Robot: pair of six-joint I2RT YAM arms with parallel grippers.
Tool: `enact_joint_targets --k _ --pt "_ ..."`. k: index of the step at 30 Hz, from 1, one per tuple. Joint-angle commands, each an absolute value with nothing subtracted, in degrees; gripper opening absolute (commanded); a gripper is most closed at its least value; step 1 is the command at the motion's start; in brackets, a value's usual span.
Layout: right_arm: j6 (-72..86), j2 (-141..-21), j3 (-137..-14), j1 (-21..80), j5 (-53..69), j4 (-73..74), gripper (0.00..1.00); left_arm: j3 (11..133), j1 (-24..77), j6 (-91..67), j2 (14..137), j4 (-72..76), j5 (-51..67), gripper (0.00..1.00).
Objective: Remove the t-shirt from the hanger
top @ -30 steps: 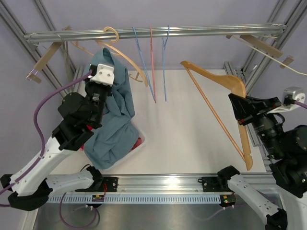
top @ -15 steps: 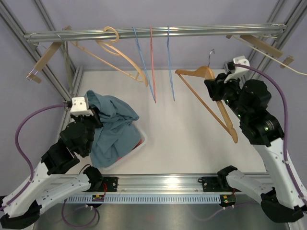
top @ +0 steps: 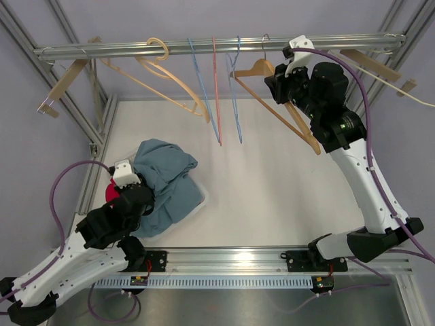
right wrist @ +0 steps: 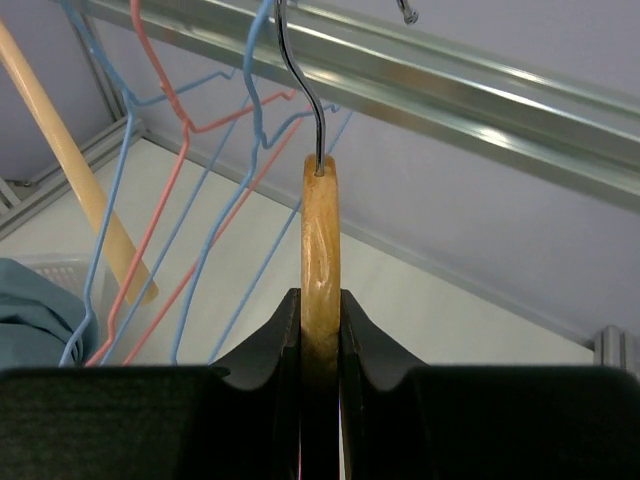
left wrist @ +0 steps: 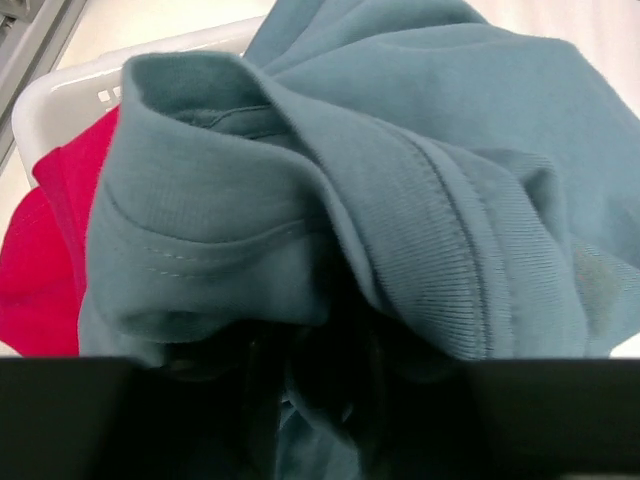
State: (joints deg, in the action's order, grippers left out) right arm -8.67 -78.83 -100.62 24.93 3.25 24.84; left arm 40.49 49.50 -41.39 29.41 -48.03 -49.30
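I will next move my right gripper outward and then down to settle the hook over the bar, with the hanger's hook up by the bar [top: 204,46].
The teal t-shirt [top: 165,178] lies bunched in the white basket [top: 202,201] at the left, off any hanger. My left gripper [top: 140,195] sits low at the basket's near side, pressed into the cloth. In the left wrist view the t-shirt [left wrist: 400,150] fills the frame, and the dark fingers of the left gripper [left wrist: 316,400] stand a little apart with a loose fold between them. My right gripper [top: 275,83] is raised to the rail [top: 204,46], shut on the neck of the bare wooden hanger [top: 293,117]. The hanger [right wrist: 320,235] stands upright between the right gripper's [right wrist: 320,322] jaws, with its wire hook up by the rail [right wrist: 480,100].
A red garment [top: 111,192] lies in the basket under the t-shirt. Blue and red wire hangers [top: 216,95] hang from the rail just left of my right gripper. Wooden hangers [top: 170,73] hang further left. Frame posts stand at both sides.
The left arm has come down and back, laying the t-shirt into the basket, and its fingers have parted. The right arm has moved the hanger back and left from the right side to the rail.
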Motion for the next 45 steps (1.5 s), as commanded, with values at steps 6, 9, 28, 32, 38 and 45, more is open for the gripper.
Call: enact_joint_targets --k 6,9,28,32,38,45 --pt "-5.89 -85.07 -106.88 19.61 13.87 18.99 0.00 39.45 49.39 -49.05 25.23 -48.16 -46.58 0.72" --pt "-4.05 -86.92 -107.23 17.67 15.73 16.88 0.00 41.57 49.39 -46.68 23.56 -48.16 -47.02 0.89" --pt "2.98 -85.00 -94.22 14.59 18.37 7.21 0.00 57.48 49.39 -31.21 15.04 -47.90 -49.31 0.99" --pt "4.04 -82.89 -90.80 14.59 17.06 5.45 0.00 58.45 49.39 -29.45 14.07 -47.99 -49.48 0.99" --pt "4.66 -79.98 -86.84 14.59 14.15 4.13 0.00 61.34 49.39 -26.81 14.33 -47.64 -50.97 0.99" --pt "5.62 -79.98 -85.78 14.59 12.57 4.22 0.03 61.44 49.39 -20.57 15.29 -38.15 -46.07 0.99"
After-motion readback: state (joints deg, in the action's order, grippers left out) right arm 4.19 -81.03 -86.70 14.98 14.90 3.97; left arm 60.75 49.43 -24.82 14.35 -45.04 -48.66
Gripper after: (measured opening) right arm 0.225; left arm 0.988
